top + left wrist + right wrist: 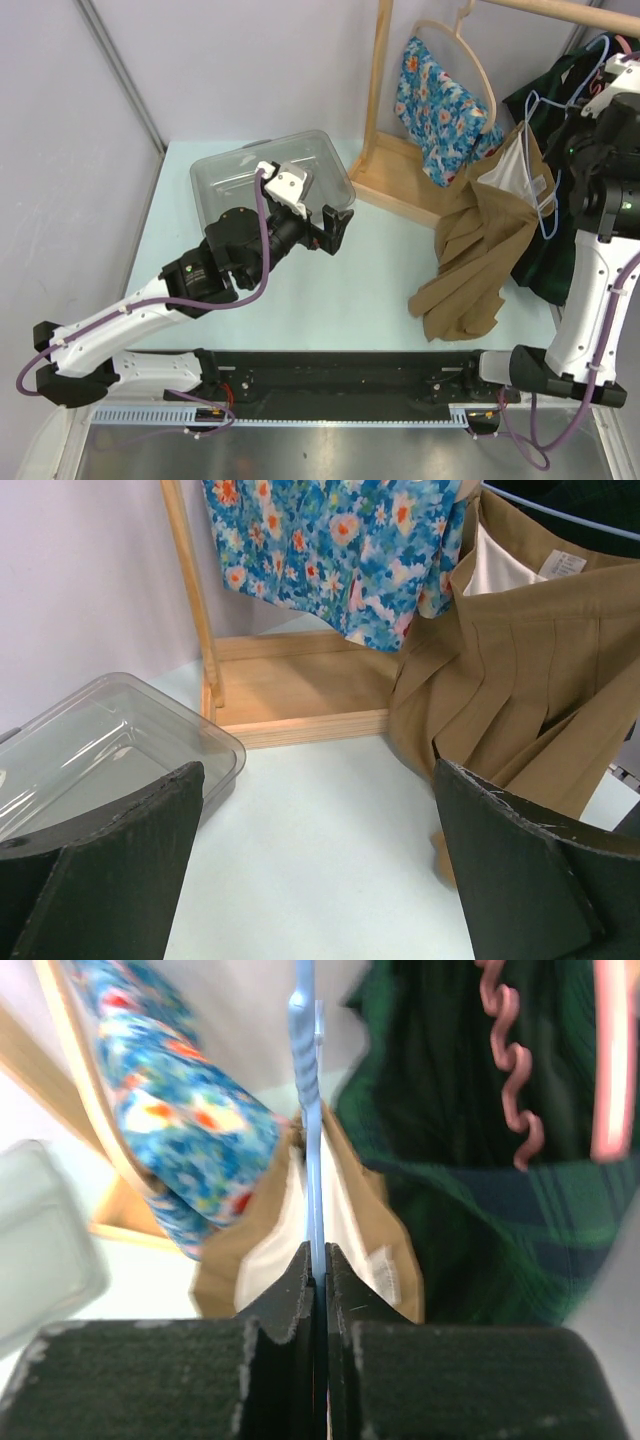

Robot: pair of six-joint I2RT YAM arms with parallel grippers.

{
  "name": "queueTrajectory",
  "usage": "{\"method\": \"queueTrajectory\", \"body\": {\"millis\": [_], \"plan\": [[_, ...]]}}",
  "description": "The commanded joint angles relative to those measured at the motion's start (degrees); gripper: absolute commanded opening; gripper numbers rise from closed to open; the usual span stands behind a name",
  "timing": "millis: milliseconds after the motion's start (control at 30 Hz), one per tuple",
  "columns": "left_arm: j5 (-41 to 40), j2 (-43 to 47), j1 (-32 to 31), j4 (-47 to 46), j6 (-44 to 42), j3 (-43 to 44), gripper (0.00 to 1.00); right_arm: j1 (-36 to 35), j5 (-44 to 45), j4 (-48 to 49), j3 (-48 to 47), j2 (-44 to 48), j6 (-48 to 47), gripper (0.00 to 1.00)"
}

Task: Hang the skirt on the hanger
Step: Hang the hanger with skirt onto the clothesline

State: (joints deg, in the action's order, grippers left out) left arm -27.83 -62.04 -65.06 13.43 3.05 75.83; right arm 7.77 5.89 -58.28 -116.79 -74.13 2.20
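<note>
The right gripper moves outward next, hooks the blue hanger (548, 212) onto the rack's wooden bar (563, 11) and releases it, since that bar lies outward of the gripper.
The tan skirt (478, 245) hangs by its waistband from a thin blue hanger (548, 212), and its lower part is crumpled on the table. In the right wrist view, my right gripper (322, 1252) is shut on the blue hanger (313, 1160). The skirt's (385, 1230) white-lined waist spreads to either side of the wire. In the top view the right gripper (572, 150) is up beside the skirt's waistband. My left gripper (335, 228) is open and holds nothing. It hovers over the table left of the skirt (520, 690), next to the bin.
A clear plastic bin (230, 170) sits at the back left. A wooden rack's base (395, 175) stands behind, and a floral garment (435, 100) hangs from the rack on a wooden hanger (470, 50). A dark green plaid garment (550, 270) hangs behind the skirt at the right.
</note>
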Motion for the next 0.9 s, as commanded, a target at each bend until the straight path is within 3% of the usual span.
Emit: {"method": "queueTrajectory", "body": {"millis": [0,67,233,333,633,867], "plan": [[0.50,-0.01,0.46,-1.39,1.17,0.54,1.00,7.95,-22.39,12.30,-4.58,-2.94,2.19,0.00],[0.76,0.08,0.54,-1.39,1.34,0.46,1.00,10.93,-28.97,16.43,-5.02,-5.14,4.20,0.00],[0.76,0.78,0.46,-1.30,1.78,-0.16,0.99,13.93,-36.03,27.67,-6.68,-8.40,9.04,0.00],[0.59,0.87,0.46,-1.13,2.13,-0.25,1.00,14.55,-37.00,26.91,-13.77,-13.74,10.02,0.00],[-0.55,0.78,0.46,-0.16,2.84,0.02,1.00,12.37,-33.50,26.29,-22.51,-24.03,8.36,0.00],[-2.40,-0.45,0.46,2.21,4.51,1.16,1.00,7.18,-23.74,25.06,-22.51,-28.96,3.78,0.00]]}}
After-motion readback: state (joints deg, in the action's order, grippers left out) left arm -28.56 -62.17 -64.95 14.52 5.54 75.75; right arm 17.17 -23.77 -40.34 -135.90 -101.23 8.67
